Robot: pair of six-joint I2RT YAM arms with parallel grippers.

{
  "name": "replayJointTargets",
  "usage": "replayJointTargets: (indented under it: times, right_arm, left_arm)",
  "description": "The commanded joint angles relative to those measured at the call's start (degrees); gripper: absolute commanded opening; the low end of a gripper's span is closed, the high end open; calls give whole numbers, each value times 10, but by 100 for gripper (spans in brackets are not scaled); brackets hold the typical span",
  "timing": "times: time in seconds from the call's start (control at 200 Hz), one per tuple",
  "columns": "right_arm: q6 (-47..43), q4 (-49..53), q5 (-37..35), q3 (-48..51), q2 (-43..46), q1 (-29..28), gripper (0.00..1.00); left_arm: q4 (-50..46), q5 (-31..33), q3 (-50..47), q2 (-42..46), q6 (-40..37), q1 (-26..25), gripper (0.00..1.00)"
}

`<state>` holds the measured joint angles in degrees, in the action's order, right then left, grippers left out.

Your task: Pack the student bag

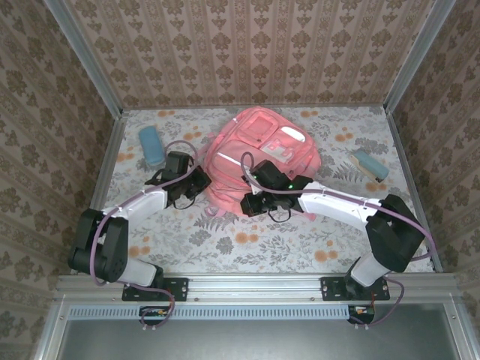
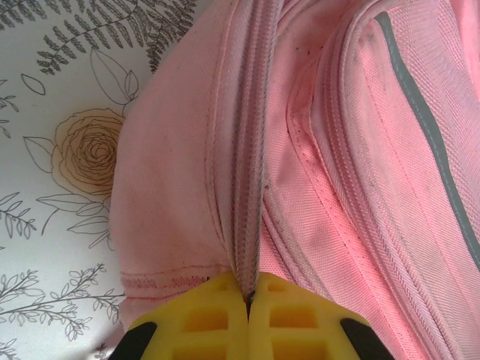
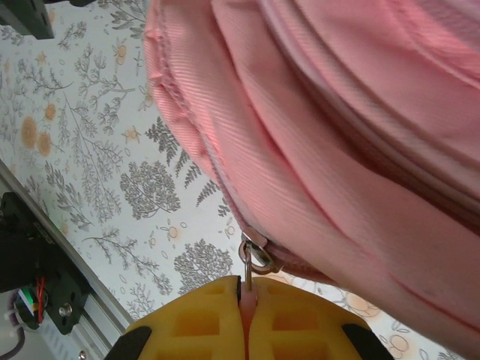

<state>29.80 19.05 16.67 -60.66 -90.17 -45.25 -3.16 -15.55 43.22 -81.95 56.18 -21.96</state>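
The zip's slider [image 3: 255,255] sits partway. The right gripper next pulls the zip's tab along the bag's near edge to the end facing the blue and tan object and releases it.
The student bag [image 1: 262,150] is a soft pink backpack lying at the back middle of the floral table, its grey stripe [image 2: 427,127] along one panel. My left gripper [image 1: 201,182] is at the bag's left edge; in the left wrist view its yellow fingers [image 2: 202,319] are shut on the closed zip seam [image 2: 251,150]. My right gripper [image 1: 251,202] is at the bag's near edge. There the yellow fingers [image 3: 300,322] are shut on the pink pull tab under the metal zip slider [image 3: 255,255].
A blue oblong case [image 1: 151,145] lies on the table left of the bag. A blue and tan oblong object [image 1: 369,164] lies to its right. Patterned walls close in three sides, and a metal rail [image 1: 255,285] runs along the near edge.
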Motion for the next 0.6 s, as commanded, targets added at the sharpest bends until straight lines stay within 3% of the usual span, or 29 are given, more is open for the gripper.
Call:
replayJointTargets:
  times: [0.0, 0.24, 0.425, 0.59]
  right_arm:
    - [-1, -4, 15, -25, 5, -12, 0]
    - [-20, 69, -29, 40, 71, 21, 0]
    - [-30, 114, -79, 114, 132, 85, 0]
    - [-22, 114, -149, 122, 125, 133, 0]
  left_arm:
    - [32, 7, 7, -7, 14, -11, 0]
    - [-37, 94, 9, 2, -22, 11, 0]
    - [-42, 108, 5, 0, -33, 25, 0]
    - [-43, 106, 5, 3, -35, 31, 0]
